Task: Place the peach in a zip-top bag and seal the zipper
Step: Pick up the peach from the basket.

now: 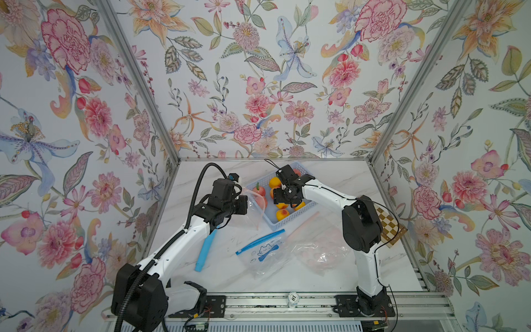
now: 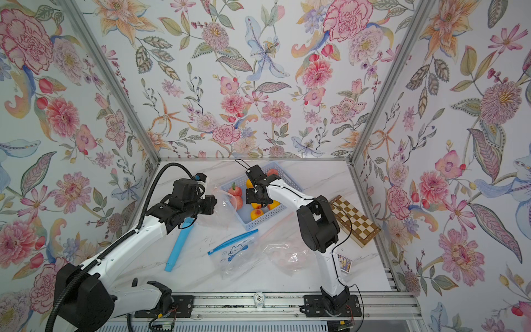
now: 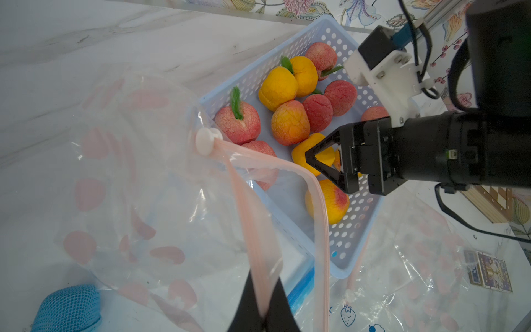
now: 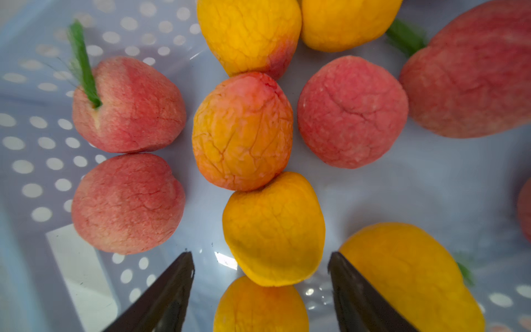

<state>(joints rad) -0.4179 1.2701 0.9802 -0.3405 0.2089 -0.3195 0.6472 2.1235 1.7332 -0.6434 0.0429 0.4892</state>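
The open fingers of my right gripper are lined up on either side of the yellow-orange peach [image 1: 282,205] [image 4: 275,229]. They will go down over it next and close on its sides.
Several red and yellow peaches lie in a light blue perforated basket [image 1: 287,222] [image 3: 342,270] at the back middle of the table. My right gripper [image 4: 260,255] [image 1: 285,198] hangs open inside the basket, its jaws standing on either side of a yellow peach [image 4: 273,230] without touching it. My left gripper [image 3: 265,290] [image 1: 244,204] is shut on the pink zipper strip of a clear zip-top bag [image 3: 143,186] [image 1: 254,208] with pink spots. It holds the bag raised just left of the basket, mouth open. The white slider [image 3: 205,140] sits at the far end of the zipper.
A clear bag with a blue zipper [image 1: 264,253] and a crumpled pink-printed bag [image 1: 324,250] lie in front of the basket. A blue mesh-covered tube [image 1: 205,250] lies left of them. A checkerboard [image 1: 389,227] and a small card [image 2: 344,262] sit by the right wall.
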